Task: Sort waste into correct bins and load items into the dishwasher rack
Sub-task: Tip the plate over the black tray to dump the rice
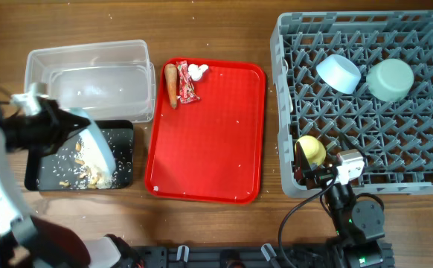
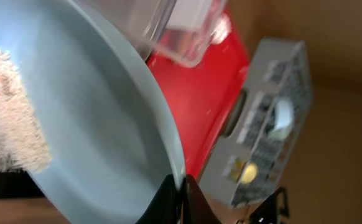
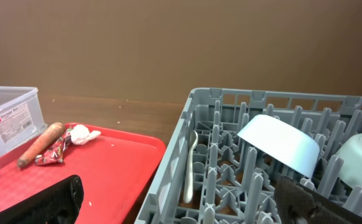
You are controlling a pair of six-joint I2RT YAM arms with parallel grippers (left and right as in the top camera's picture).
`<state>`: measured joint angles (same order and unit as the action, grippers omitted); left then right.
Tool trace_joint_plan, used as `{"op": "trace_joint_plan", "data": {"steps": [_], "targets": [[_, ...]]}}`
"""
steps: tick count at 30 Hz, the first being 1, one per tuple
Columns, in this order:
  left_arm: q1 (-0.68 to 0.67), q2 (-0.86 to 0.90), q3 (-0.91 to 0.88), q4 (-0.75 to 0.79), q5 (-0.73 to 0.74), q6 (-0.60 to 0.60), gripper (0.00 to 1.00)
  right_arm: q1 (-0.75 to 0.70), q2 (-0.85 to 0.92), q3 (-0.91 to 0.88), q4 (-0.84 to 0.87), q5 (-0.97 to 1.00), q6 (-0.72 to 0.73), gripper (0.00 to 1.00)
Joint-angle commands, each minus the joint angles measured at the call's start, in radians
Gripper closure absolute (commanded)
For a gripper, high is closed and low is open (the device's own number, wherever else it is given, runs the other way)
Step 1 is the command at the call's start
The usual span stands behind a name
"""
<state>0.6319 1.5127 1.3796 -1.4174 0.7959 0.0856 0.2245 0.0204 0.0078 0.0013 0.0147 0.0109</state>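
Note:
I need to swing my left gripper over the tray (image 1: 209, 141) next to let go of the plate by the rack's far tray-side corner (image 1: 285, 33), because that lies to its right in the overhead view.
My left gripper (image 1: 66, 123) is shut on the rim of the light blue plate (image 1: 99, 149) and holds it tilted over the black tub (image 1: 125, 131). The pinch also shows in the left wrist view (image 2: 180, 186), where pale food (image 2: 7, 118) clings to the plate (image 2: 100, 124). Pale crumbs (image 1: 82, 176) lie in the black tub. The carrot-like stick (image 1: 172, 83), candy wrapper (image 1: 186, 83) and tissue (image 1: 197, 71) lie on the red tray (image 1: 209, 141). The grey rack (image 1: 365, 126) holds the light blue bowl (image 1: 338, 73), mint-green bowl (image 1: 390, 79), yellow cup (image 1: 312, 150) and white spoon (image 3: 190, 168). My right gripper (image 3: 181, 205) is open and empty at the rack's near left corner.
The clear tub (image 1: 90, 53) stands behind the black tub at the far left and looks empty. Scattered crumbs dot the tray and the wood beside it. The brown wooden table runs between the tray and the rack.

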Motion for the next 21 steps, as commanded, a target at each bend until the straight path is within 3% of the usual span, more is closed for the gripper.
{"op": "trace_joint_plan", "data": {"steps": [1, 7, 10, 13, 15, 18, 21], "targets": [[0.165, -0.119, -0.092, -0.001, 0.249, 0.145, 0.96, -0.003, -0.003, -0.002, 0.006, -0.017, 0.016, 0.00], [0.446, -0.172, -0.346, -0.003, 0.510, 0.391, 0.96, -0.003, -0.003, -0.002, 0.006, -0.016, 0.016, 0.00], [0.481, -0.172, -0.392, -0.103, 0.573, 0.609, 0.96, -0.003, -0.003, -0.002, 0.006, -0.017, 0.016, 0.00], [0.478, -0.183, -0.391, -0.148, 0.586, 0.682, 0.96, -0.003, -0.003, -0.002, 0.006, -0.016, 0.016, 0.00], [0.426, -0.193, -0.372, -0.147, 0.570, 0.686, 0.96, -0.003, -0.003, -0.002, 0.006, -0.017, 0.016, 0.00], [0.225, -0.198, -0.314, -0.123, 0.542, 0.689, 0.96, -0.003, -0.003, -0.002, 0.006, -0.017, 0.016, 0.00], [-0.060, -0.197, -0.258, 0.052, 0.537, 0.483, 0.96, -0.003, -0.003, -0.002, 0.006, -0.017, 0.016, 0.00]]}}
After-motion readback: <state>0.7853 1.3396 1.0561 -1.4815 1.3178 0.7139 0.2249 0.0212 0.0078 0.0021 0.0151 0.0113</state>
